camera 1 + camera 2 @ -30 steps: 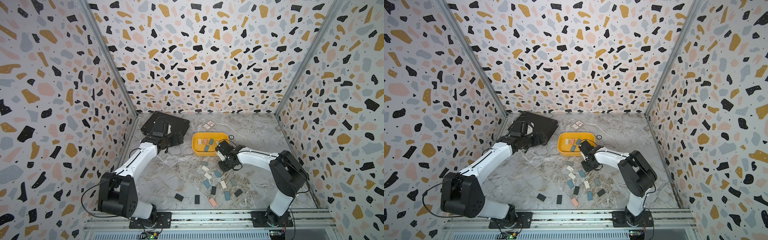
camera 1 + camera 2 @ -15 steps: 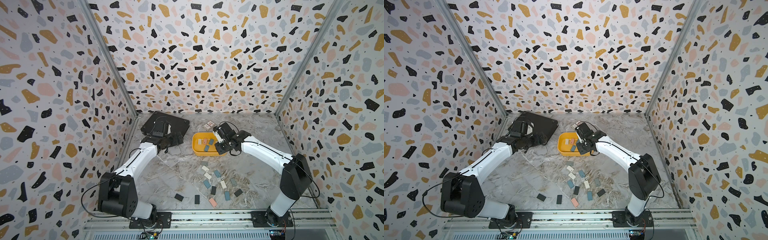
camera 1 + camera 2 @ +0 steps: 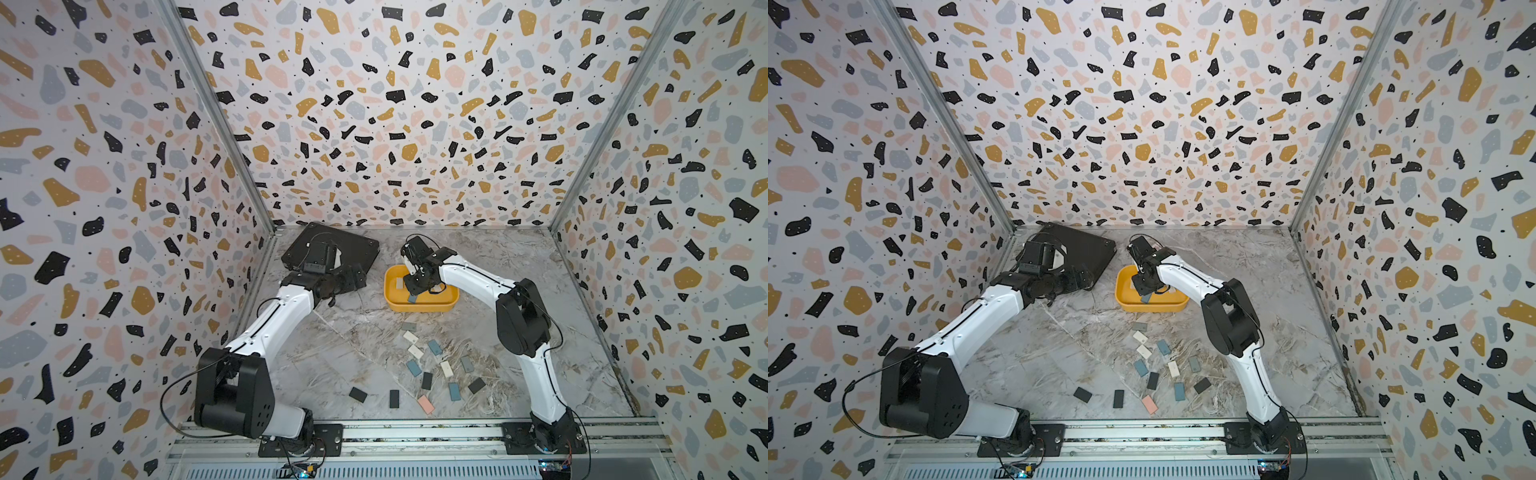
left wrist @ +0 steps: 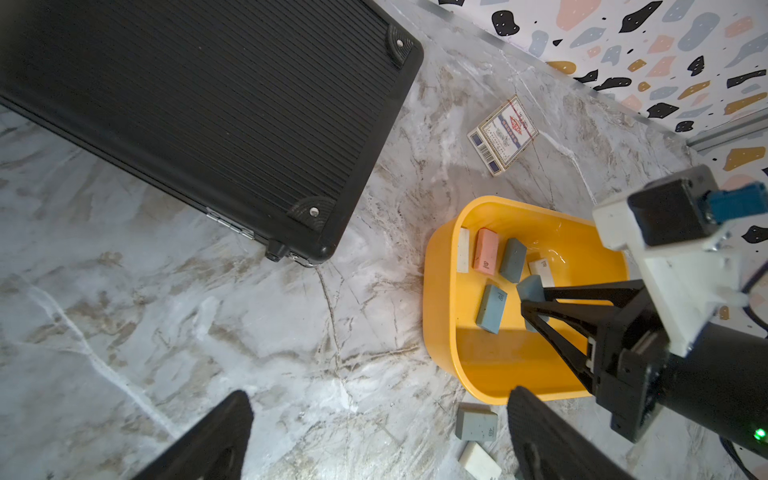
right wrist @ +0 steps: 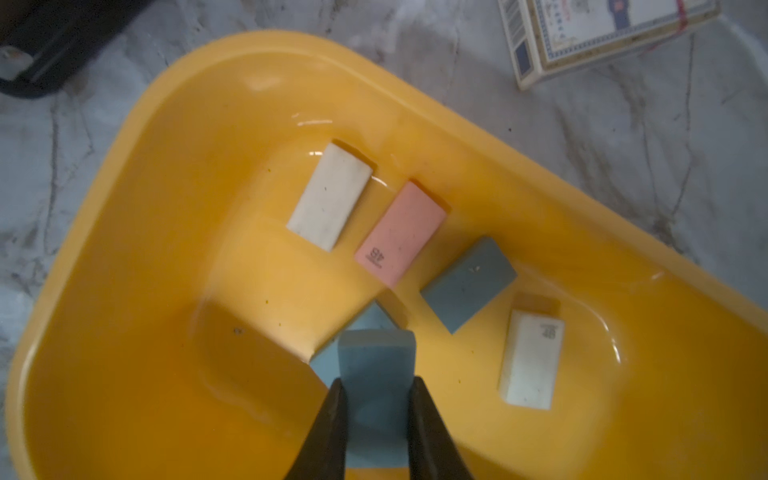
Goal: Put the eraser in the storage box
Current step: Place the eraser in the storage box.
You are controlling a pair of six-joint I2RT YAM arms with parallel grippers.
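Observation:
The robot's right gripper should move outward, then down, and let go of the blue eraser (image 5: 376, 361), because the bare bottom of the box is there beside the white and pink erasers.
The storage box (image 5: 166, 108) is a shallow yellow tray, seen in both top views (image 3: 419, 307) (image 3: 1150, 308) at the middle of the marble table. My right gripper (image 5: 376, 384) hangs low inside it, shut on a blue eraser (image 5: 376, 361) that stands on end between the jaws. In the box lie a white eraser (image 5: 330, 197), a pink one (image 5: 401, 232), a grey-blue one (image 5: 467, 282) and another white one (image 5: 532, 359). My left gripper (image 4: 378, 405) is open and holds nothing, above bare marble left of the box.
A flat black case (image 3: 332, 245) lies at the back left, under my left wrist. A small printed card box (image 4: 503, 133) lies behind the storage box. Several loose erasers (image 3: 432, 365) are scattered in front of it, the nearest a grey one (image 4: 476, 422).
My right gripper has carried the blue eraser from the table just in front of the box to over it, then leftward and down inside. The left arm has not moved.

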